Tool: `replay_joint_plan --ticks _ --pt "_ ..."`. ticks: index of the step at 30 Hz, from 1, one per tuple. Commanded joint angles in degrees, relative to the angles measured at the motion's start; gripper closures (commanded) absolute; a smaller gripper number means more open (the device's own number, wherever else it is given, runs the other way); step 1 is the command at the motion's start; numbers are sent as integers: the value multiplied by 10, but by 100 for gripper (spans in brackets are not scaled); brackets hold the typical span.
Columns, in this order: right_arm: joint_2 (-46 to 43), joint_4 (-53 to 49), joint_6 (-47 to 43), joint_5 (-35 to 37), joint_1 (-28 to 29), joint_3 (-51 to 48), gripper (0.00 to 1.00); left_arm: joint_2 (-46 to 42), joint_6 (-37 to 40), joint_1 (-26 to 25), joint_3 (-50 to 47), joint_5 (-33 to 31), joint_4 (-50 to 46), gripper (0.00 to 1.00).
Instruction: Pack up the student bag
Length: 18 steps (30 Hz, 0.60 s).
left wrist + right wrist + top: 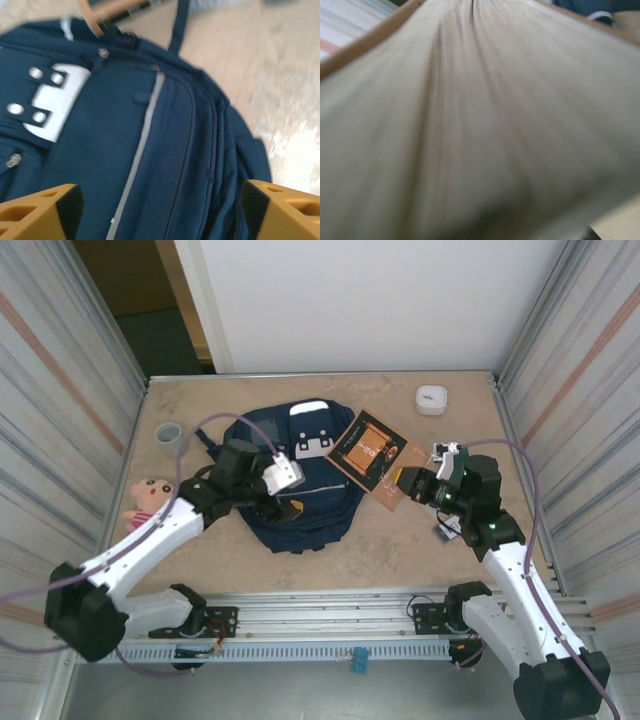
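The bag's rim fold (312, 502) (165, 200) beside the pale stripe is a raised piece of cloth and runs between my open fingers, so I should next lower my left gripper onto it and keep the fingers wide.
The student bag (300, 475) is a navy backpack lying flat mid-table, white-grey patches at its far end. My left gripper (287, 503) hovers open above its lower front. In the left wrist view the orange fingers (42, 212) stand wide apart over the bag (100, 150) and its pale stripe, nothing between them. A brown-covered book (368, 452) is held up right of the bag. My right gripper (408, 485) is at the book's near-right corner. Blurred page edges of the book (480, 120) hide the fingers in the right wrist view; the gripper seems shut on it.
A grey cup (168, 433) stands at the far left. A pink plush toy (147, 498) lies near the left wall. A white round container (431, 399) sits at the far right. A small object (445, 530) lies beside the right arm.
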Motion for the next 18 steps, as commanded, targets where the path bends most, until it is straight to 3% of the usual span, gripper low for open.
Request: replay_joint_plan --ticks 1,11,14,16,18 --pt "-18 7 20 21 1 18 100 65 84 -10 24 -30 -13 14" --pt "-58 -37 5 40 0 6 100 212 115 -13 67 -51 16 8" --pt "-66 -47 6 51 0 3 100 241 115 -13 72 -72 18 12" --pt "-71 -66 14 70 -1 4 100 249 108 -13 74 -92 28 34" --pt "-79 -142 34 119 -9 25 100 237 86 -15 82 -102 26 69"
